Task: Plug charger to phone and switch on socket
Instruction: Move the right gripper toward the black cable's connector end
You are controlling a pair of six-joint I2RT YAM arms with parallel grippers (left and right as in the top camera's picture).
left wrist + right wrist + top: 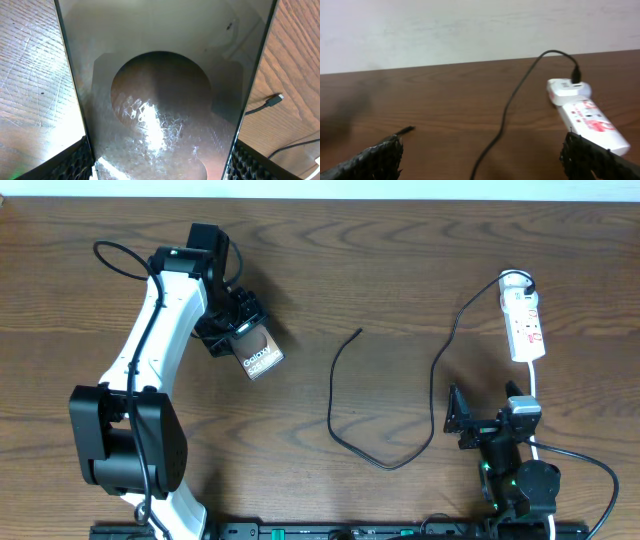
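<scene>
My right gripper reaches outward next, to its left in the overhead view, to the charger's free plug end [356, 334] [406, 130] and tilts down onto it.
My left gripper [237, 330] is shut on the phone [260, 353], which shows its brownish screen and white lettering at the table's back left. In the left wrist view the phone [160, 90] fills the space between the fingers of the left gripper [161, 164]. The charger [335, 395], a thin black cable, runs from the socket [524, 320] in a loop to its free plug tip [359, 332] at mid-table. My right gripper [484, 406] stands open at the front right, below the socket. From the right wrist, the cable [507, 112] passes between the fingers of the right gripper [485, 160], with the socket [587, 117] to the right.
The socket's thick white cord [533, 385] runs down past the right arm. The charger's tip [276, 99] lies on the wood to the right of the phone. A pale wall [470, 25] rises behind the table's far edge.
</scene>
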